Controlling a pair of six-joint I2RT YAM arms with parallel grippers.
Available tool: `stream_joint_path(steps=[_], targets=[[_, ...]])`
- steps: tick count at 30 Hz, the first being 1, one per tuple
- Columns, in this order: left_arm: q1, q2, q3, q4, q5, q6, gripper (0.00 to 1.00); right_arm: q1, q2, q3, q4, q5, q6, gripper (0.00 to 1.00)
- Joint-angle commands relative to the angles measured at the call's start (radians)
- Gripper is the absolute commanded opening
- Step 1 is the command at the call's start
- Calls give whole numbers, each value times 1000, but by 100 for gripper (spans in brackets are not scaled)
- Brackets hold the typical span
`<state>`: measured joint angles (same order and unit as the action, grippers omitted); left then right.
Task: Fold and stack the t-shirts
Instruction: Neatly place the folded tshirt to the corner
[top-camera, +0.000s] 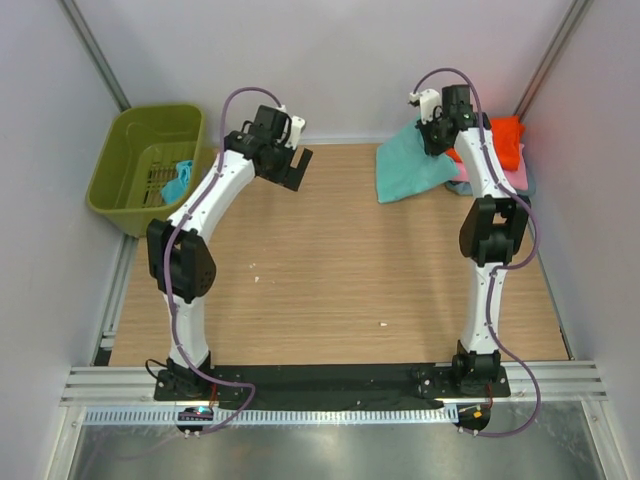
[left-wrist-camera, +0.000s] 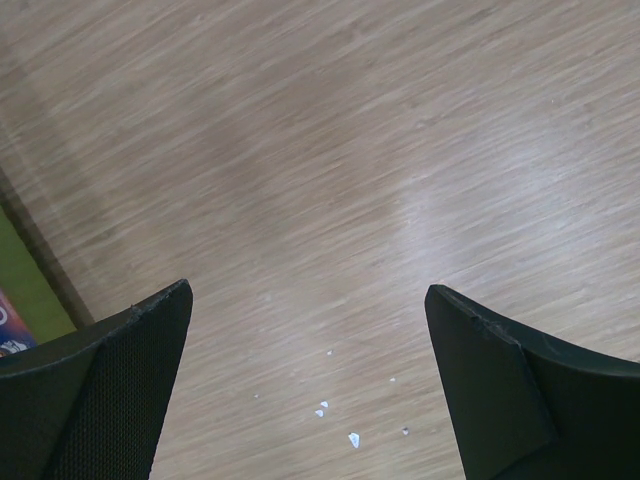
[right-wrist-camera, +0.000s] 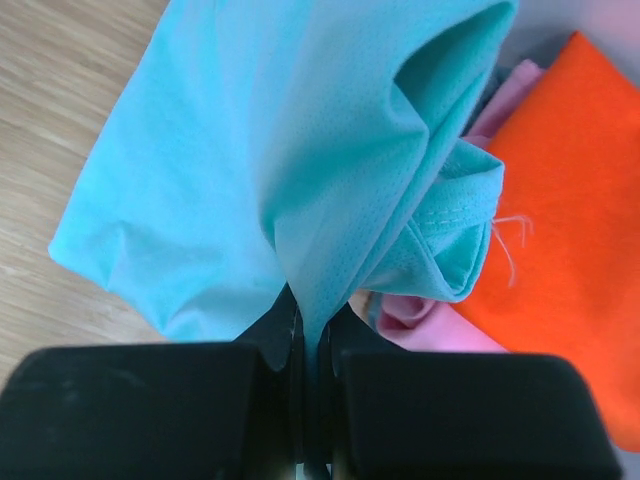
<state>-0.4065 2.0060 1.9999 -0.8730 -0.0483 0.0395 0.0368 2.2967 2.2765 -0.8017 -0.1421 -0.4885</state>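
The robot's right gripper will next swing toward the right in the top view, over the orange and pink t-shirt pile, to stack the teal t-shirt there.
A teal t-shirt (top-camera: 408, 166) hangs from my right gripper (top-camera: 437, 140) at the back right of the table; in the right wrist view my right gripper (right-wrist-camera: 312, 325) is shut on a pinched fold of that teal t-shirt (right-wrist-camera: 290, 150). Behind it lies a pile with an orange t-shirt (top-camera: 508, 138) and a pink t-shirt (top-camera: 516, 178); the wrist view also catches the orange t-shirt (right-wrist-camera: 560, 230) and the pink t-shirt (right-wrist-camera: 425, 325). My left gripper (top-camera: 296, 168) hovers open over bare table, nothing between its fingers (left-wrist-camera: 120, 390). Another teal t-shirt (top-camera: 178, 181) lies in the basket.
An olive-green basket (top-camera: 120, 165) stands at the back left corner, on the wooden table (top-camera: 320, 280). Small white specks (left-wrist-camera: 335, 415) lie on the wood below the left gripper. Grey walls close in on both sides.
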Motion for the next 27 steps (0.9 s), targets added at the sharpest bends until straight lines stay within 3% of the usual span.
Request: stream_joint_path(steps=[1, 9, 20, 27], targets=[[-3, -16, 0, -1, -35, 19, 100, -11, -105, 95, 64, 65, -39, 1], [-2, 19, -4, -1, -19, 2, 100, -25, -158, 153, 88, 68, -76, 1], [-17, 56, 25, -9, -2, -1, 100, -187, -198, 190, 119, 76, -53, 1], [-51, 59, 16, -14, -24, 5, 100, -239, -94, 178, 191, 122, -119, 1]])
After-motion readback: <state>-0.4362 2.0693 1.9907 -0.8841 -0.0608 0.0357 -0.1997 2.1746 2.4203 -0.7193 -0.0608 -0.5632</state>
